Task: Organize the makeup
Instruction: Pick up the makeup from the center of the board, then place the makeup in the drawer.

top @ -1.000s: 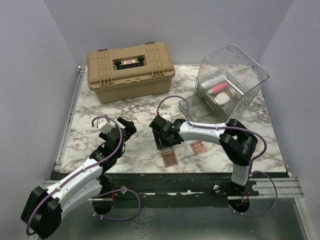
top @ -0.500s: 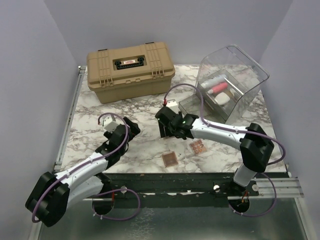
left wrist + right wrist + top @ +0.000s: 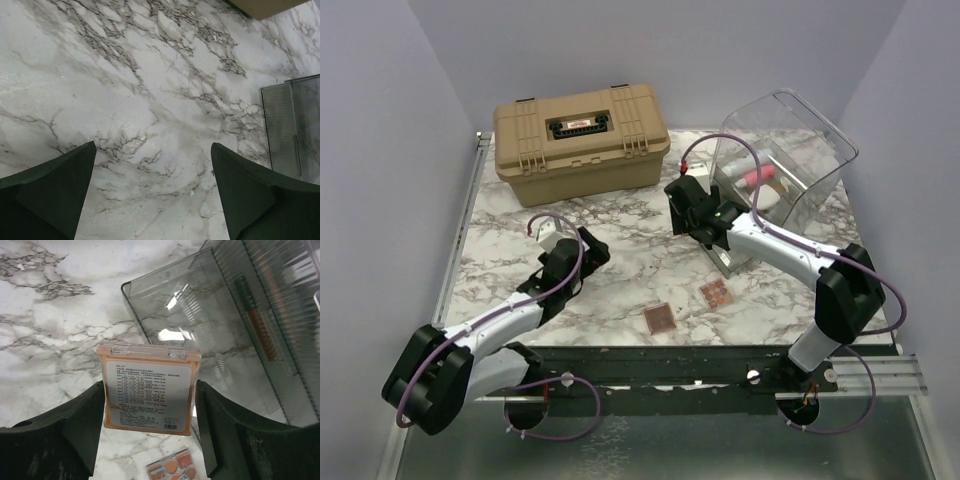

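The peach palette is standing crooked, so next I will turn my right gripper to line up with the grey drawer and move outward and down into the drawer's far end (image 3: 189, 301).
My right gripper (image 3: 150, 407) is shut on a peach eyeshadow palette (image 3: 148, 385), held upright with its label facing the camera, just before the pulled-out grey drawer (image 3: 200, 335). In the top view the right gripper (image 3: 705, 218) hovers at the clear bin's (image 3: 795, 135) front. Two more palettes (image 3: 659, 318) (image 3: 716, 293) lie flat near the front edge; one palette (image 3: 173, 469) shows below the held one. A pink tube (image 3: 757, 176) and a white piece (image 3: 769, 198) sit inside the bin, and a red-black reflection (image 3: 257, 320) shows in its ribbed wall. My left gripper (image 3: 592, 250) (image 3: 152, 165) is open over bare marble.
A large tan hard case (image 3: 580, 135) stands shut at the back left; its corner (image 3: 265, 5) shows in the left wrist view. The drawer's corner (image 3: 282, 125) lies to the right of the left gripper. The marble table (image 3: 500, 250) ends at a metal rail on the left.
My right gripper lifted the palette from the near middle of the table and carried it back-right to the drawer. The left arm stretched forward and to the right, still open.
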Tool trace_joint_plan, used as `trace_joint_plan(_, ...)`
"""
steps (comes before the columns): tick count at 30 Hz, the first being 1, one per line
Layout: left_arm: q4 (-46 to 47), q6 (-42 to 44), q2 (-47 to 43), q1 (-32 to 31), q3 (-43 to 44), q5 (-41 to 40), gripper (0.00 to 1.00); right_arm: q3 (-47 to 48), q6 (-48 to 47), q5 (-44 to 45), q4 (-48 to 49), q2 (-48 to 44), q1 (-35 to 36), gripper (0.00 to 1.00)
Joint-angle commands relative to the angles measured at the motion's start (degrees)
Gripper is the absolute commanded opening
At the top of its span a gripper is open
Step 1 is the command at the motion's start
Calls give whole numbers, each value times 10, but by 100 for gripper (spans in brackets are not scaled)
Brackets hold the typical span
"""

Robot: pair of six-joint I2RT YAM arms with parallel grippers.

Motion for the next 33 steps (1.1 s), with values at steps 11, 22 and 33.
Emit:
trace_joint_plan(11, -19, 12, -3, 4, 38, 64, 99, 15, -263, 9, 99, 58, -66, 60)
trace_joint_plan(22, -45, 29, -49, 6, 25, 76, 99, 29, -345, -29, 118, 122, -87, 62)
trace_joint_plan(33, -43, 29, -37, 9, 28, 82, 99, -11, -396, -89, 144, 120, -97, 66)
